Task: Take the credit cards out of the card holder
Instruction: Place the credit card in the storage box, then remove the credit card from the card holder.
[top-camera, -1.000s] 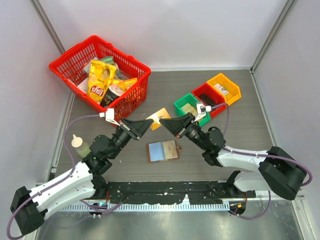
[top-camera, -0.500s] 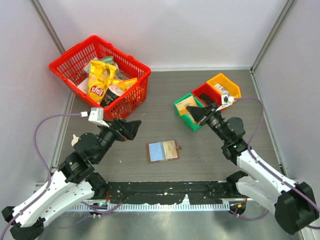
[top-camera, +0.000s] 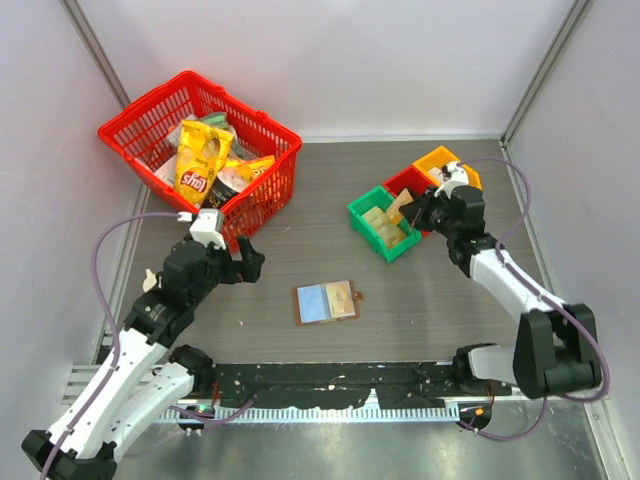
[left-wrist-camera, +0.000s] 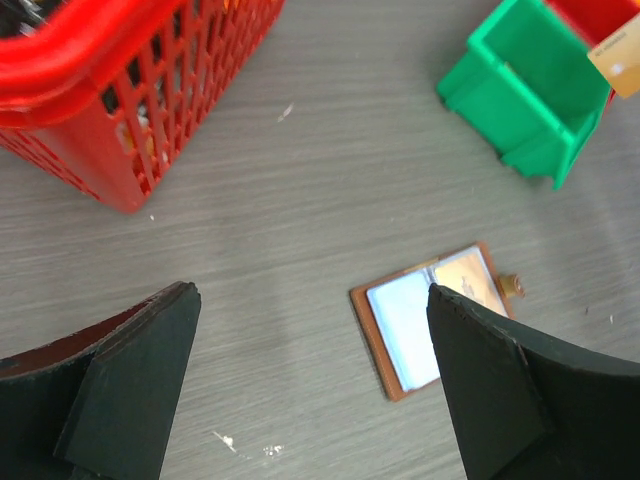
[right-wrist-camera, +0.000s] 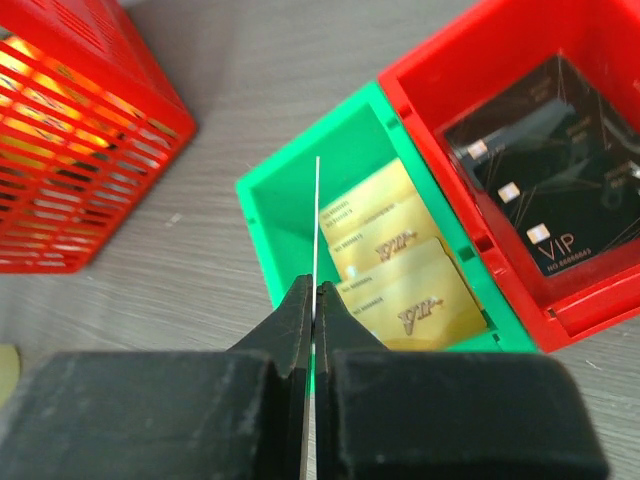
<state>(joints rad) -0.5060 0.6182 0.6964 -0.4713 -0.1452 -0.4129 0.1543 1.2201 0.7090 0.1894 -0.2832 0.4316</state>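
The thin card comes down with my right gripper toward the gold cards in the green bin (right-wrist-camera: 402, 272) next for release, since matching gold ones already lie there.
The card holder (top-camera: 327, 301) lies open on the table, one inner face pale blue and a tan card (top-camera: 343, 298) in the other. My left gripper (top-camera: 245, 262) hovers to its left, open and empty. In the left wrist view the card holder (left-wrist-camera: 430, 315) lies beside the right finger (left-wrist-camera: 500, 390). My right gripper (top-camera: 415, 210) is shut on a credit card (top-camera: 400, 207) over the green bin (top-camera: 362, 212). That card (right-wrist-camera: 317, 220) shows edge-on between the shut jaws of my right gripper (right-wrist-camera: 314, 285), above gold cards (right-wrist-camera: 400, 270) in the bin.
A red bin (right-wrist-camera: 420, 75) holding dark cards (right-wrist-camera: 540, 190) adjoins the green bin (right-wrist-camera: 270, 215); an orange bin (top-camera: 447, 165) sits behind it. A red basket (top-camera: 150, 110) of yellow snack bags stands at the back left, close to my left arm.
The left gripper opened, let go of the card and drew back to the left. The right gripper carried the card from above the holder to over the green bin.
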